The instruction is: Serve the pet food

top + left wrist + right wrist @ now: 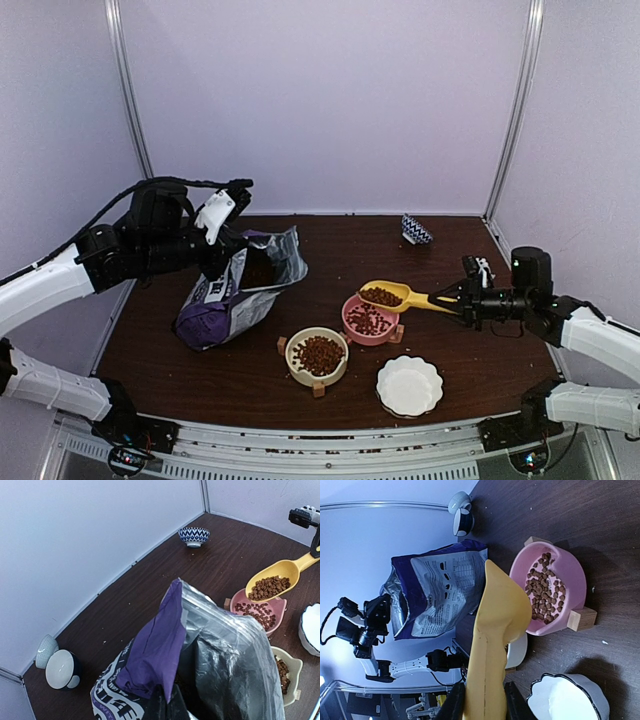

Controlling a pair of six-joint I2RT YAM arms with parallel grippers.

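My right gripper will next tip over the pink bowl, as kibble is still in the scoop (381,296), then lower and release the scoop on bare tabletop beside the bowl.
The pet food shows as reddish-brown kibble in three places: in a yellow scoop (381,296), in a pink bowl (347,308) and in a cream bowl (293,365). My right gripper (462,297) is shut on the scoop's handle and holds the scoop level above the pink bowl's far edge. In the right wrist view the scoop's underside (495,630) runs between my fingers (454,702), with the pink bowl's kibble (542,587) beside it. My left gripper (172,705) is shut on the top flap of the purple food bag (235,290) and holds its mouth open.
An empty white scalloped bowl (409,385) sits at the front right. A blue patterned bowl (416,230) stands at the back right. Two small bowls (60,667) lie by the left wall. The walls enclose the table on three sides.
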